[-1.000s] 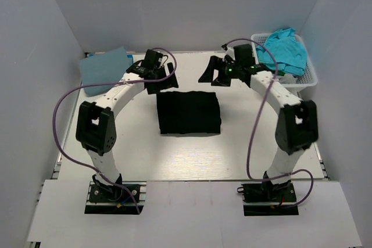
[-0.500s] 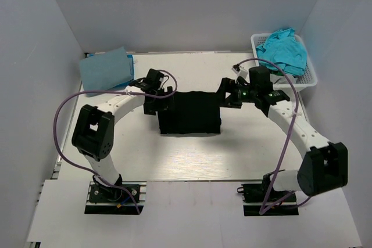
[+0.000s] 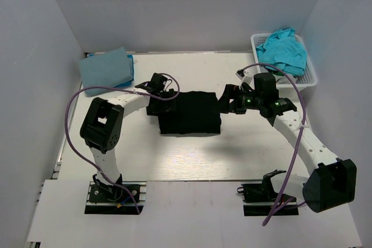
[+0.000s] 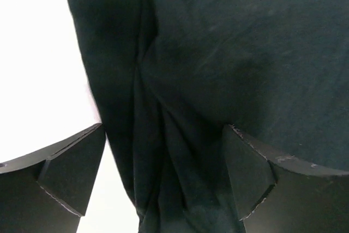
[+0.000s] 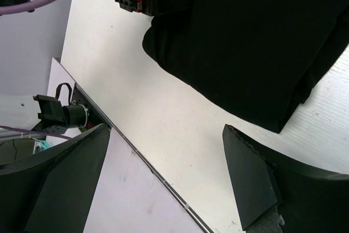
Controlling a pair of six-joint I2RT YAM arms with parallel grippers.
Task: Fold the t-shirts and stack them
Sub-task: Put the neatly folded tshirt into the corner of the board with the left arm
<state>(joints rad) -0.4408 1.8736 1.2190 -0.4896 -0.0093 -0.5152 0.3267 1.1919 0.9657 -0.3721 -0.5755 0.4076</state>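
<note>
The left gripper shifts a little to the right in the top view next and closes on the black t-shirt's wrinkled edge, because its open fingers already straddle that edge.
A folded black t-shirt (image 3: pixel 190 112) lies flat mid-table. My left gripper (image 3: pixel 158 104) is low at its left edge; in the left wrist view the jaws stand open (image 4: pixel 163 135) astride the shirt's wrinkled edge (image 4: pixel 180 91), not closed on it. My right gripper (image 3: pixel 225 101) is open at the shirt's right side. The right wrist view shows bare table between its open jaws (image 5: pixel 166 129), with the black t-shirt (image 5: pixel 251 42) just beyond. A folded light blue t-shirt (image 3: pixel 106 68) rests at the back left. A crumpled turquoise t-shirt (image 3: pixel 283 49) sits in the basket.
The white slotted basket (image 3: pixel 308 79) stands at the back right corner. White walls enclose the table (image 3: pixel 192 155) on three sides. A metal rail (image 5: pixel 152 156) edges the table's near side, past which both arm bases are bolted. Purple cables loop off both arms.
Both arms have come forward from the back of the table, the left dropping to the black t-shirt's left edge, the right staying high by its right edge. Both grippers stayed open; the shirt has not moved.
</note>
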